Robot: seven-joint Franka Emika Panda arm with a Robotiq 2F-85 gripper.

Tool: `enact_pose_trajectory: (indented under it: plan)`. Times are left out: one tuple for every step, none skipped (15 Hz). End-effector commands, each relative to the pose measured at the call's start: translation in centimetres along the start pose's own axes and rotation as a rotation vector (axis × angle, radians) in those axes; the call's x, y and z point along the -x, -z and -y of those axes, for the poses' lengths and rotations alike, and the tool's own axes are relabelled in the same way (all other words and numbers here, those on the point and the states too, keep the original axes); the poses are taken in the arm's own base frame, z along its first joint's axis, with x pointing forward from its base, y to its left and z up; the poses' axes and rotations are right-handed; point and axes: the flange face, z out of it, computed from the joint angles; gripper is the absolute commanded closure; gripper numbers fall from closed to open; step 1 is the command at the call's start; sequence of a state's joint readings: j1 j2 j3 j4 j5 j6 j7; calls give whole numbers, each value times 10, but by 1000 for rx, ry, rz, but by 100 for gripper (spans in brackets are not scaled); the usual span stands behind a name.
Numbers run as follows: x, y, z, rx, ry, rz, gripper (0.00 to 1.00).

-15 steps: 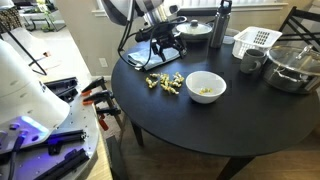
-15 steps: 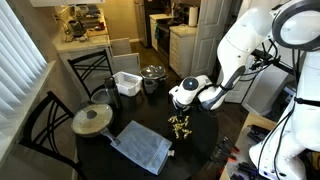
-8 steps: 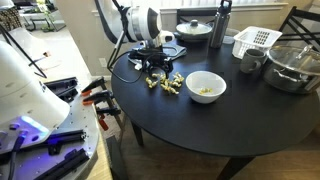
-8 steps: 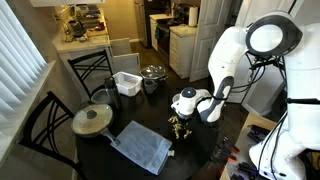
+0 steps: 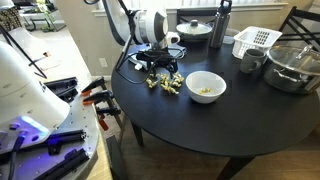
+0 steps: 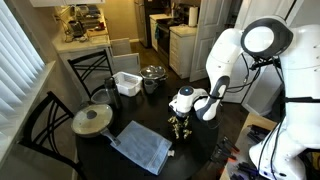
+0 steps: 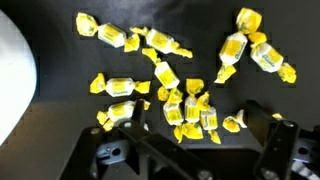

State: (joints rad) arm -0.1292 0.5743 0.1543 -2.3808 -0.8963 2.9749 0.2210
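My open gripper is still above the yellow-wrapped candies, so it needs to shift a little outward and lower next, and it's too early to close.
Several yellow-wrapped candies [image 7: 185, 105] lie scattered on the black round table [image 5: 200, 125]; they also show in an exterior view [image 5: 165, 85] and in an exterior view [image 6: 181, 127]. My gripper [image 7: 195, 135] hangs just above the pile with its fingers spread on either side of a small cluster, open and holding nothing. It also shows in both exterior views [image 5: 160, 66] [image 6: 180, 118]. A white bowl [image 5: 206, 86] with some candies inside sits right beside the pile; its rim shows at the wrist view's left edge [image 7: 12, 75].
A white rack [image 5: 256, 40], a glass bowl [image 5: 292, 66], a dark bottle [image 5: 221, 24] and a lidded pan [image 5: 195, 28] stand at the table's back. A blue cloth [image 6: 143, 148] and a lidded pot [image 6: 92, 120] lie on the table. Cables run near the arm.
The arm has come down from above the table's back to just over the candy pile; in the last half second it barely moved.
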Motion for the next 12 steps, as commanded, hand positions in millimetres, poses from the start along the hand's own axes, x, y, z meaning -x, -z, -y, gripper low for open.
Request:
enact_pose_trajectory:
  plan:
    - [-6,-8,-9,-11,23,-10,0]
    - [-8,-12,-10,-14,22,-8,0]
    - [-9,-15,-10,-18,21,-7,0]
    - [-10,-19,-10,-24,19,-7,0]
    - [-11,-24,-10,-34,19,-8,0]
    - [-12,-28,-9,-46,20,-11,0]
    - [-12,-31,-8,-57,23,-15,0]
    - [-12,-34,-8,-66,28,-20,0]
    - [-13,-36,-9,-82,28,-27,25]
    - [-14,-34,-10,-92,34,-27,26]
    - [-16,-34,-12,-100,37,-31,33]
    - [-18,-32,-12,-107,41,-30,39]
